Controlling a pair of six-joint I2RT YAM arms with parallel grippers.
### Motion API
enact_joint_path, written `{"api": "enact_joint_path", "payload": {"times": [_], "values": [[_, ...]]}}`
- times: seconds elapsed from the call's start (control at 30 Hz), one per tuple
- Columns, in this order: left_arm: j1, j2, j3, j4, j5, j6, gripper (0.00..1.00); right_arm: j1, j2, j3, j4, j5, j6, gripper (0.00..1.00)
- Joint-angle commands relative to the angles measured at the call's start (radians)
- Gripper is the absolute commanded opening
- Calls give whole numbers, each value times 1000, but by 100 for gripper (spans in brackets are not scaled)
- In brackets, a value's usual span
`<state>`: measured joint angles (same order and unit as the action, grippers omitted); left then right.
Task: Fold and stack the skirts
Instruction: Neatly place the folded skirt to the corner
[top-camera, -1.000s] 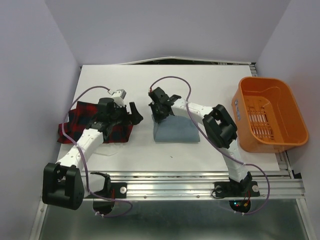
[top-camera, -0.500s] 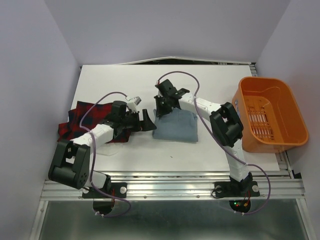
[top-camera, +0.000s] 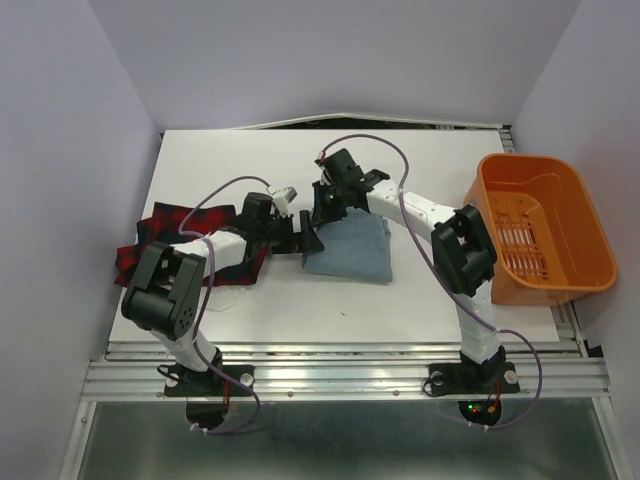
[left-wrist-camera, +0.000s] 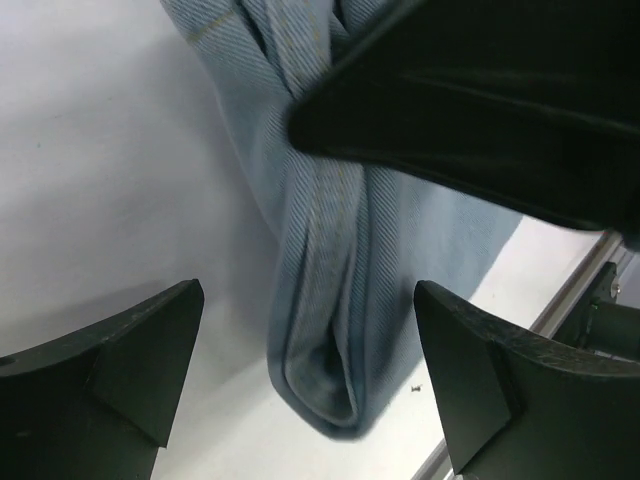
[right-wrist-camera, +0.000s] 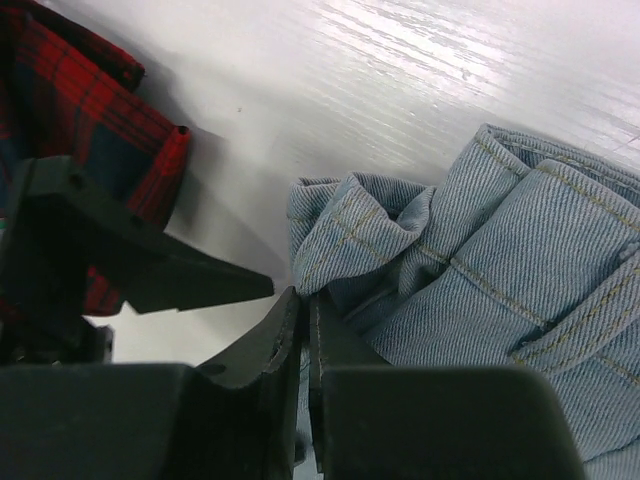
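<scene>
I should slide my left gripper farther onto the denim's rounded fold, to its right in the top view, and close the fingers that already straddle the fold.
The light blue denim skirt lies folded mid-table, its rounded fold showing in the left wrist view. My left gripper is open at the fold's left edge, the fold lying between its spread fingers and touching neither. My right gripper is shut on the denim's far left corner, which bunches up at the tips. It hangs as a black shape above the fold. The red-and-black plaid skirt lies crumpled at the left, under my left arm.
An orange plastic tub stands at the right edge of the table. The metal rail runs along the near edge, with both arm bases on it. White walls close in the left and back sides.
My left arm has swung right from over the plaid skirt to the denim skirt's left edge, gripper wide open. My right gripper has moved farther back and slightly right with the denim corner.
</scene>
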<state>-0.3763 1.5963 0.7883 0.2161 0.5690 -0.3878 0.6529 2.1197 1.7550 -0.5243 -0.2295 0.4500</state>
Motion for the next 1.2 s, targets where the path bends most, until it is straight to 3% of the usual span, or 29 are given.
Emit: {"api": "enact_joint_path", "payload": {"times": [0.0, 0.17, 0.4, 0.83, 1.0, 1.07, 1.1, 1.13, 1.17], "values": [[-18, 31, 63, 55, -18, -6, 99, -9, -84, 14, 32, -47, 23, 1], [-26, 77, 80, 103, 5, -39, 99, -18, -102, 0, 41, -54, 39, 1], [-30, 109, 31, 301, 103, -160, 98, -47, -101, 4, 50, -80, 87, 1], [-53, 238, 35, 390, 128, -232, 87, -47, -110, 5, 61, -105, 107, 1], [-52, 267, 49, 399, 115, -247, 70, -47, -129, -18, 75, -114, 125, 1], [-49, 272, 52, 399, 103, -252, 55, -56, -132, -26, 83, -125, 124, 1], [-49, 268, 55, 391, 100, -249, 48, -56, -133, -29, 83, -123, 116, 5], [-49, 261, 61, 364, 79, -231, 29, -65, -135, -31, 81, -122, 93, 18], [-49, 255, 71, 335, 69, -220, 21, -65, -141, -34, 79, -122, 81, 28]]}}
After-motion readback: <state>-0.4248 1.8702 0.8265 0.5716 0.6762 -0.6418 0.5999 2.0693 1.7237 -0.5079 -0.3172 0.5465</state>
